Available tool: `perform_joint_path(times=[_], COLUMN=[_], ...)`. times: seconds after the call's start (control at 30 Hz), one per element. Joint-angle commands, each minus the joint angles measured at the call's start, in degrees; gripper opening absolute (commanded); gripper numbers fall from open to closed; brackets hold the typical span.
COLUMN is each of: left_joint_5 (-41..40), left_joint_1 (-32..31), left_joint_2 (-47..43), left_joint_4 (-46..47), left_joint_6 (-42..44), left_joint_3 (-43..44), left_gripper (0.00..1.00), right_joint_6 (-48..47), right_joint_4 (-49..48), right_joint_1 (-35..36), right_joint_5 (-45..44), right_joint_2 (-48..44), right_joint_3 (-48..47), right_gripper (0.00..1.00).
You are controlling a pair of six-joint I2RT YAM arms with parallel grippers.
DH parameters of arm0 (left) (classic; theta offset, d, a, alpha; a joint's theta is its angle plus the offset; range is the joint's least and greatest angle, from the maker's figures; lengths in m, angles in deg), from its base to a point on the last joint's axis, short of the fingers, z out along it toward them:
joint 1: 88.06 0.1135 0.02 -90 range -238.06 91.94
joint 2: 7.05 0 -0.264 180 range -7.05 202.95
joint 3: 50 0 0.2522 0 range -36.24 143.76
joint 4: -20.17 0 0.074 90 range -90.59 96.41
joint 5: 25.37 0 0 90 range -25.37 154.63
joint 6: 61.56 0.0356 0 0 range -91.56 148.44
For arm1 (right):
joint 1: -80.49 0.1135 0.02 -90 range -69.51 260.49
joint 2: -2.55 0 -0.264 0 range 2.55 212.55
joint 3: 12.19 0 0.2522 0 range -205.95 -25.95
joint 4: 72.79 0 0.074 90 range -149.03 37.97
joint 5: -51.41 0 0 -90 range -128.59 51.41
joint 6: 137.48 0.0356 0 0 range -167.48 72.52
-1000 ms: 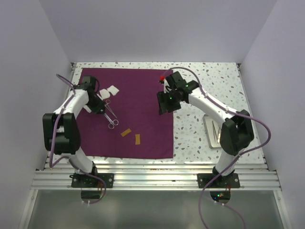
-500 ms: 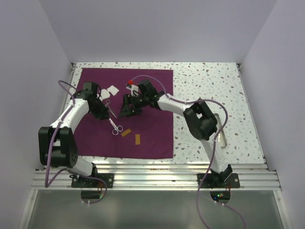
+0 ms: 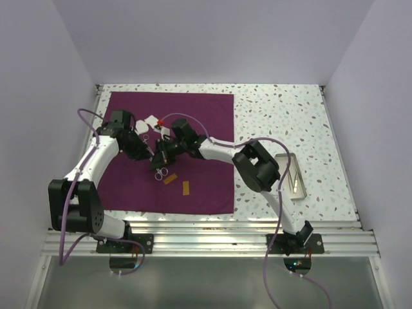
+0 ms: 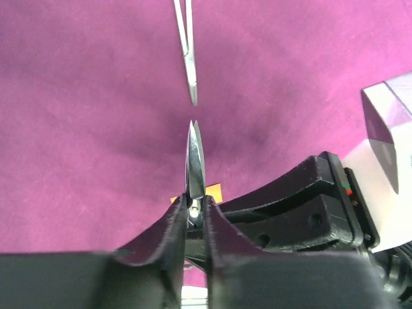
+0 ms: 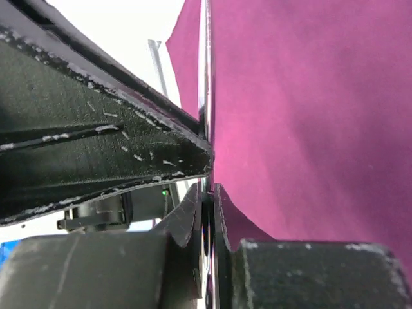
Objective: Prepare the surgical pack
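Next, my right gripper should move across to the silver tray (image 3: 291,178) and down to release the scissors, as the tray lies to the gripper's right in the top view.
The surgical pack is a plum-purple cloth (image 3: 199,116) lying spread flat on the left half of the table. Steel scissors (image 4: 194,161) point away from my left gripper (image 4: 196,205), whose fingers are shut on them near the pivot. Their ring handles (image 3: 163,172) show in the top view. My right gripper (image 5: 208,190) is shut on the same scissors (image 5: 206,77), seen edge-on as a thin metal strip. The two grippers meet over the cloth's middle, the left gripper (image 3: 143,153) just left of the right gripper (image 3: 158,160).
Slim metal forceps (image 4: 187,58) lie on the cloth beyond the scissors' tips. White gauze pieces (image 3: 152,122) sit near the cloth's far left. Two orange tags (image 3: 170,179) lie near its front. A silver tray (image 3: 291,175) stands on the speckled table at the right.
My right arm has swung left from the cloth's far right corner to the left gripper and closed on the scissors. The left gripper shifted slightly with the scissors.
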Motion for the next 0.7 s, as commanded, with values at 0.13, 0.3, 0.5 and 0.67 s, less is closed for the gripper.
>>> perform_joint_path(times=[0.13, 0.3, 0.5, 0.67], left_joint_5=[-2.30, -4.76, -2.48, 0.51], left_joint_1=[-0.18, 0.35, 0.44, 0.44], left_joint_2=[-1.86, -1.25, -0.02, 3.15], left_joint_4=[-2.10, -1.85, 2.80, 4.84], left_joint_6=[1.53, 3.20, 3.99, 4.08], left_joint_3=[6.80, 8.22, 4.71, 3.21], left_gripper=[0.63, 0.74, 0.74, 0.72], right_joint_6=[-13.73, -24.65, -34.60, -35.66], right_joint_4=[22.09, 45.91, 65.62, 66.42], right_joint_1=[-4.28, -10.70, -20.98, -33.02], right_joint_5=[-7.53, -23.31, -48.80, -58.86], right_joint_2=[-10.76, -21.40, -36.86, -45.05], right_joint_3=[0.62, 5.61, 15.61, 26.71], right_gripper=[0.00, 0.00, 0.00, 0.00])
